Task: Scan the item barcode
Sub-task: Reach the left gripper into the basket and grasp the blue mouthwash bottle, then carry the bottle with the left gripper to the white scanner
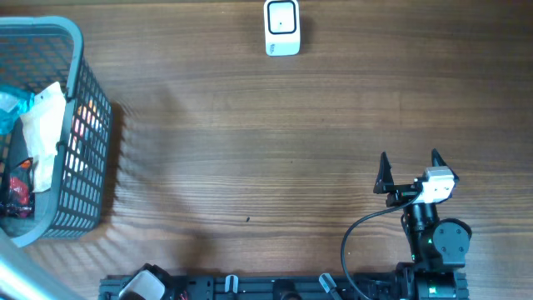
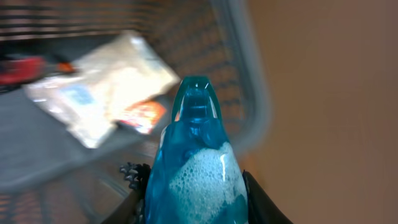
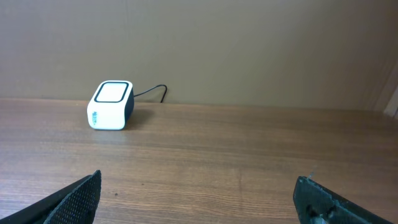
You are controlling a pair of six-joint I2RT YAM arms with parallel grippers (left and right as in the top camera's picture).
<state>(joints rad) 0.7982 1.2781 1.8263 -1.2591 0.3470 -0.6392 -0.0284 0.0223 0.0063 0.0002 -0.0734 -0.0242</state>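
Note:
Clear wood lies before the scanner, to the right of my left gripper in the overhead view. So I will move the bottle (image 2: 194,155) across, lower it and let it go.
The item is a clear blue bottle (image 2: 194,155) with foamy liquid inside, and it takes up the lower middle of the left wrist view. My left gripper (image 2: 196,214) is shut on it, one dark finger on each side of its body. The bottle hangs above the grey basket (image 2: 252,81). The white barcode scanner (image 1: 282,27) stands at the far edge of the table, also visible in the right wrist view as the scanner (image 3: 112,106), its cable trailing behind it. My right gripper (image 1: 410,171) rests open near the front right, with nothing between its fingers (image 3: 74,202).
The grey slatted basket (image 1: 83,50) sits at the table's left edge. It holds a whitish packet (image 2: 118,81), an orange packet (image 2: 144,115) and a red item (image 1: 18,192). Bare wooden table (image 1: 250,142) lies between basket, scanner and right arm.

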